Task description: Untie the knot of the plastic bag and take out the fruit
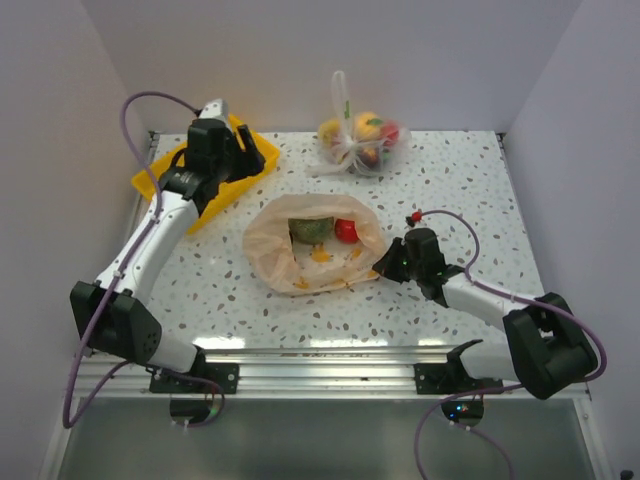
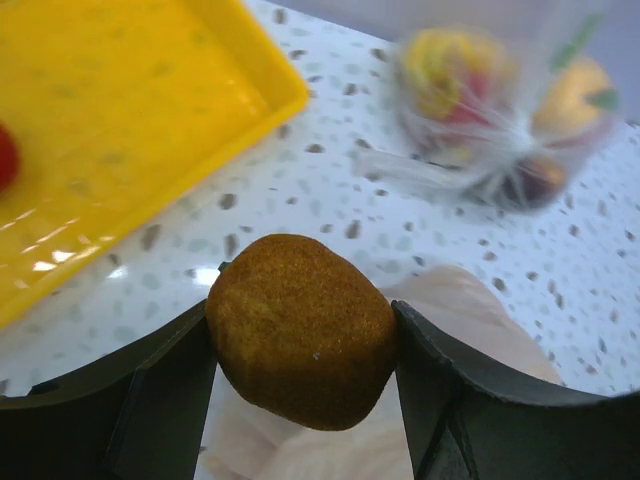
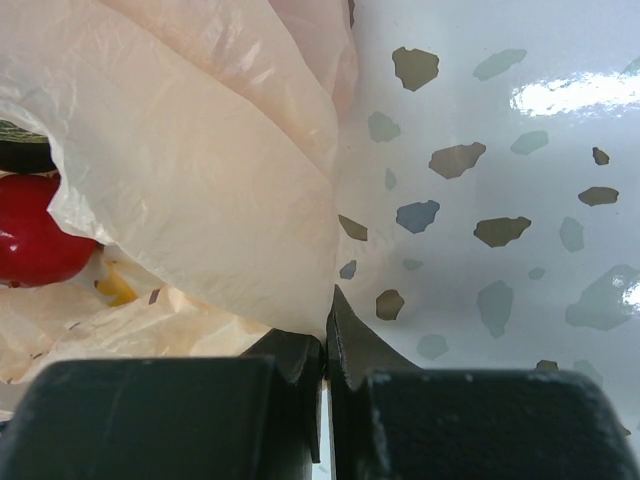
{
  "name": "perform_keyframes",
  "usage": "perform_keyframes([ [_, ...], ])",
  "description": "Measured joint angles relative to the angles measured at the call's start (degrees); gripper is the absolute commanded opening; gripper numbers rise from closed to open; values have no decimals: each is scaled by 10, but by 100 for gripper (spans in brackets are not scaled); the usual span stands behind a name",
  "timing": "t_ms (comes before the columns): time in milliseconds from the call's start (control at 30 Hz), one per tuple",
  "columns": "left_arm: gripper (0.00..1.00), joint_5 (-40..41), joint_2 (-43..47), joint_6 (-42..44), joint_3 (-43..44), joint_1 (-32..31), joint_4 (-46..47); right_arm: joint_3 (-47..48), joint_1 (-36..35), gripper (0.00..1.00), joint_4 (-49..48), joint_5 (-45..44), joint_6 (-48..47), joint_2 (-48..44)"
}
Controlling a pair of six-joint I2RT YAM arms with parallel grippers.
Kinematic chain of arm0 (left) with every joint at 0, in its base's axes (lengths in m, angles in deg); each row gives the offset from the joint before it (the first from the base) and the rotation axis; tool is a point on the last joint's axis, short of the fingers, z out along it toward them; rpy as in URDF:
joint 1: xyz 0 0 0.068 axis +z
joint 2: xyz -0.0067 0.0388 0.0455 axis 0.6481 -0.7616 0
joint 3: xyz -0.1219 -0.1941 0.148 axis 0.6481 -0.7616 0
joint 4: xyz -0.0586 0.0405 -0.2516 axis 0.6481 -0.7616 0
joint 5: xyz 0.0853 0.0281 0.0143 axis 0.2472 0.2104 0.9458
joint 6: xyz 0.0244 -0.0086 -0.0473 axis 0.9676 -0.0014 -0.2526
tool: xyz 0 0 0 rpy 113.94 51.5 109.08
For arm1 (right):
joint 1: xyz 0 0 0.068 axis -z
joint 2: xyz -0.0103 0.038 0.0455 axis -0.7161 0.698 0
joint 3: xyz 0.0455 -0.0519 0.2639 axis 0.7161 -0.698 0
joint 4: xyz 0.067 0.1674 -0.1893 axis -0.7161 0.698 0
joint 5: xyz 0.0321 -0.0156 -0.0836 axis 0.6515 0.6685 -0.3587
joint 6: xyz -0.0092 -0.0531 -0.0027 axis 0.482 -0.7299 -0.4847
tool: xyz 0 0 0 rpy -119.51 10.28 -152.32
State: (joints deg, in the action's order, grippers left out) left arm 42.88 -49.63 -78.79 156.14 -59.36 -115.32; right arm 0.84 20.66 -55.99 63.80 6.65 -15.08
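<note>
My left gripper goes to the left in the top view and lowers into the yellow tray next, because a red fruit (image 1: 346, 231) already lies there.
The peach-orange plastic bag (image 1: 310, 250) lies open in the table's middle, with a green fruit (image 1: 308, 229) and a red fruit (image 1: 346, 231) showing inside. No knot shows. My left gripper (image 2: 300, 340) is shut on the small brown fruit (image 2: 300, 328), held above the table beside the yellow tray (image 1: 210, 175). A red fruit (image 2: 5, 158) lies in the tray. My right gripper (image 3: 327, 335) is shut on the bag's right edge (image 3: 230, 180) at table level; the red fruit (image 3: 35, 230) shows inside the bag.
A clear whitish bag of fruit (image 1: 360, 140) with a white knot stands at the back centre, also in the left wrist view (image 2: 500, 110). White walls enclose the speckled table (image 1: 450, 200) on three sides.
</note>
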Motion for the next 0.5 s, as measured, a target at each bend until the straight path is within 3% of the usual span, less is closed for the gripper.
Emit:
perform_keyframes([
  [167, 38, 24, -22, -18, -52, 137, 19, 0, 0, 0, 0, 0, 0, 0],
  [367, 45, 41, -101, -32, -56, 226, 50, 0, 0, 0, 0, 0, -2, 0],
  [467, 53, 48, -148, -34, -55, 260, 60, 0, 0, 0, 0, 0, -3, 0],
  [500, 60, 51, -166, -35, -51, 270, 60, 0, 0, 0, 0, 0, -3, 0],
])
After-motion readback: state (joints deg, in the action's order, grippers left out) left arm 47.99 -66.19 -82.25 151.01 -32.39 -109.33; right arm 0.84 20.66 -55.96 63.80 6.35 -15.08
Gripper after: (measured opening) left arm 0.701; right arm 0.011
